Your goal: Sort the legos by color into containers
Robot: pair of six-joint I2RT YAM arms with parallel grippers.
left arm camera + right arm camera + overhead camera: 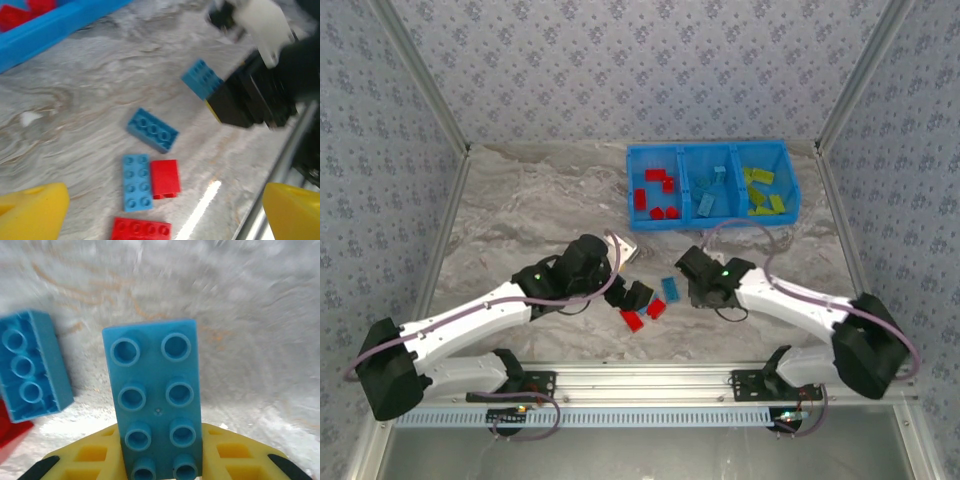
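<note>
The bin's middle container (710,185) holds the blue legos, so my right gripper will next lift, move outward over it and release the light blue lego there.
My right gripper (159,465) is shut on a light blue lego (155,390), its yellow fingers (235,455) pressed against both long sides. From the left wrist view that same blue lego (201,78) sticks out of the black right gripper (240,107). Another blue lego (30,365) lies just left of it. My left gripper (165,210) hangs wide open over loose legos: a darker blue one (152,130), a light blue one (136,181), a red one (165,178) and a second red one (141,229). From above, both grippers (632,297) (685,283) meet mid-table.
The blue bin (682,226) stands at the back right, its containers holding red, blue and yellow-green legos from left to right. A corner of the bin (50,25) appears upper left in the left wrist view. A metal rail (650,380) runs along the near table edge.
</note>
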